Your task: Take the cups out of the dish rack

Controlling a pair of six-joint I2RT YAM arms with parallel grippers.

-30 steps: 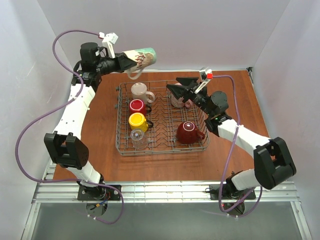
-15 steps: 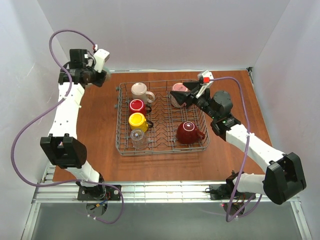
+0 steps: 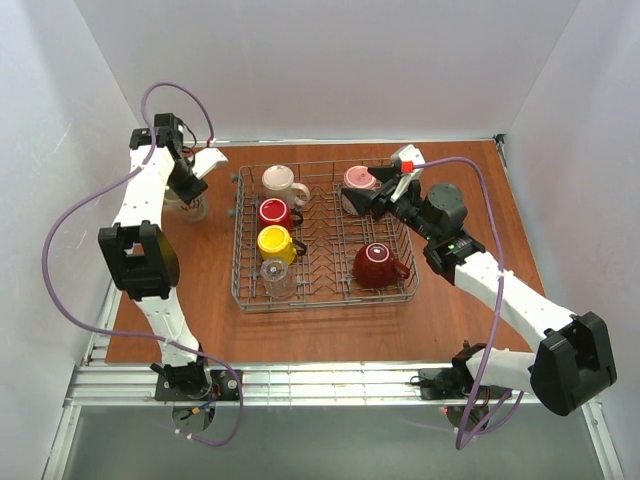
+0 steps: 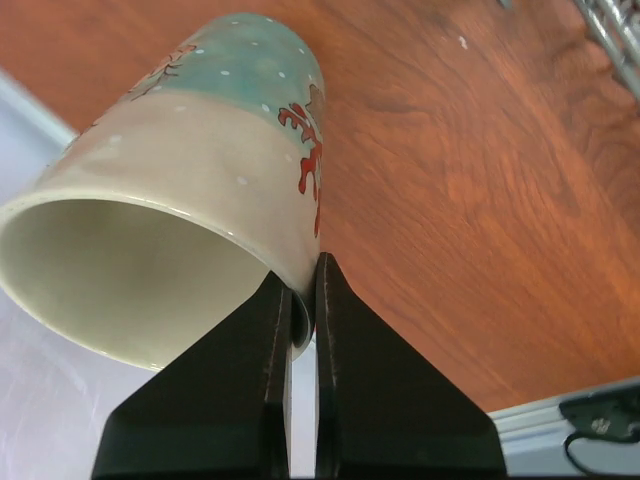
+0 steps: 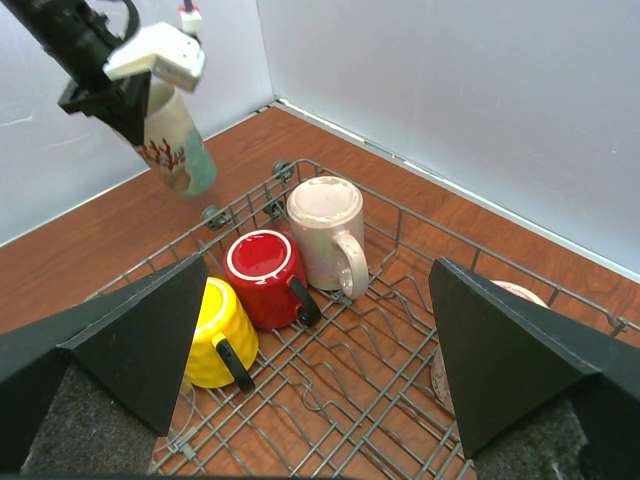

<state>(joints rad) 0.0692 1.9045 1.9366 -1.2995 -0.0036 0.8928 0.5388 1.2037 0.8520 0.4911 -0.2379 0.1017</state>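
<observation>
Bare wood lies below, beside the rack, so my left gripper should next lower the hanging mug's teal base onto the tabletop, then release the mug's rim.
My left gripper (image 3: 193, 188) is shut on the rim of a beige and teal mug (image 3: 190, 208). It holds the mug tilted, low over the table left of the dish rack (image 3: 326, 301). In the left wrist view the fingers (image 4: 300, 290) pinch the mug wall (image 4: 210, 130). I cannot tell if the mug touches the wood. My right gripper (image 3: 372, 196) is open and empty over the rack's back right, beside a pink mug (image 3: 356, 179). The rack also holds a cream mug (image 3: 279, 183), a red mug (image 3: 272, 212), a yellow mug (image 3: 273, 241), a clear glass (image 3: 278, 276) and a dark red mug (image 3: 376, 263).
White walls close in the table at the back and both sides. In the right wrist view the open gripper (image 5: 318, 290) looks down on the cream mug (image 5: 325, 225), red mug (image 5: 265, 275), yellow mug (image 5: 222, 335) and the rack's wire tines (image 5: 400, 400).
My left arm has swung the beige mug from high over the rack's back left down to the table left of the rack. My right gripper shifted slightly over the rack's back right.
</observation>
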